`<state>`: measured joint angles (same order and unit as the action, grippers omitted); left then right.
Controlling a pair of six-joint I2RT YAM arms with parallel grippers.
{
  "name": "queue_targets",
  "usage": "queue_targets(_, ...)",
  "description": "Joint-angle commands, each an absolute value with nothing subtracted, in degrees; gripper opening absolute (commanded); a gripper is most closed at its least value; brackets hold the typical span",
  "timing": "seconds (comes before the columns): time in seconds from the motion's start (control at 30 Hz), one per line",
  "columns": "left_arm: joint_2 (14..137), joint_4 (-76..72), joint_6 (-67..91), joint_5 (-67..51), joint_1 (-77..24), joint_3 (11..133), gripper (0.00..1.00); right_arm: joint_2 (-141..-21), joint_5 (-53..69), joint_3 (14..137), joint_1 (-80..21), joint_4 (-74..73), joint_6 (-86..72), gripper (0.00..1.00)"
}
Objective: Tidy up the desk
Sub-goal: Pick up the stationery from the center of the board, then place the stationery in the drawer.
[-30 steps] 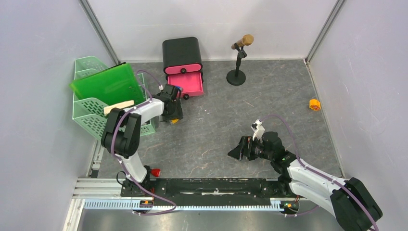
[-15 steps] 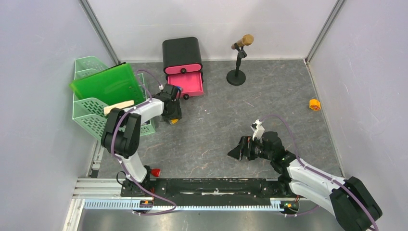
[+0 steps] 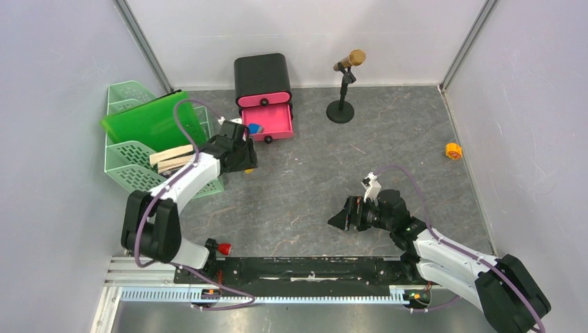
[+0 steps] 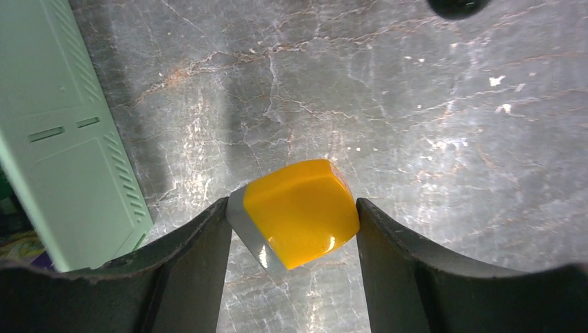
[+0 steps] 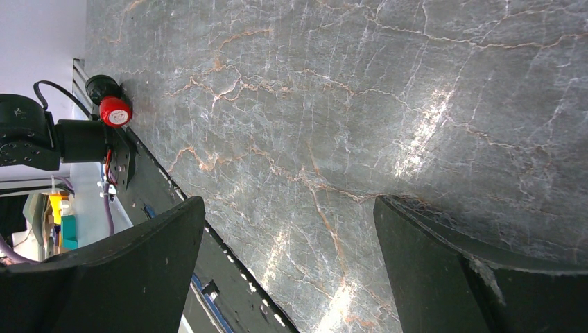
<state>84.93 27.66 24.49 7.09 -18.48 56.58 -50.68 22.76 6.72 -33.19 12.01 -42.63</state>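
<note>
The space beside the blue item is free, so my left gripper will next move up and outward, then down over the pink drawer's bare bottom to release the yellow block (image 3: pixel 248 170).
The desk (image 3: pixel 312 166) is a dark-grey marbled surface. My left gripper (image 3: pixel 241 158) hovers near its back left, beside the mint tray, and is shut on a yellow block (image 4: pixel 301 211) with a grey side. Both fingers (image 4: pixel 201 257) press the block's sides, and it hangs tilted just above the desk (image 4: pixel 381 83). From above only a sliver of the yellow block (image 3: pixel 248 170) shows under the gripper. My right gripper (image 3: pixel 341 220) is low over the front middle, wide open with nothing between its fingers (image 5: pixel 149 257), only bare desk (image 5: pixel 333 125).
A mint-green tiered tray (image 3: pixel 128 166) at the left holds a green folder (image 3: pixel 149 121) and wooden pieces (image 3: pixel 172 158). A black drawer box (image 3: pixel 262 76) at the back has its pink drawer (image 3: pixel 270 119) pulled out, with a blue item (image 3: pixel 254 128) inside. A microphone stand (image 3: pixel 344 83) is behind, a small orange object (image 3: pixel 453 150) at right.
The left jaws have narrowed onto the yellow block. The left arm has swung its elbow leftward and the gripper has shifted slightly left. The right arm has not moved.
</note>
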Motion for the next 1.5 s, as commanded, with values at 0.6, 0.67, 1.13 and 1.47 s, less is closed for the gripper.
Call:
queue_targets(0.6, 67.56, 16.64, 22.48, 1.57, -18.36, 56.65, 0.59, -51.50, 22.50, 6.59, -33.09, 7.90, -42.28, 0.99)
queue_targets(0.67, 69.08, 15.55, 22.41, 0.53, -18.33, 58.04, 0.59, -51.59, 22.50, 6.59, -33.06, 7.84, -42.27, 0.98)
queue_targets(1.13, 88.11, 11.77, 23.45, -6.64, -18.37, 74.17, 0.54, -53.23, 23.05, 6.91, -33.05, 8.35, -41.93, 0.99)
queue_targets(1.47, 101.99, 14.60, 22.86, -5.02, -18.35, 85.03, 0.53, -54.80, 23.68, 7.12, -33.03, 8.92, -41.62, 0.99)
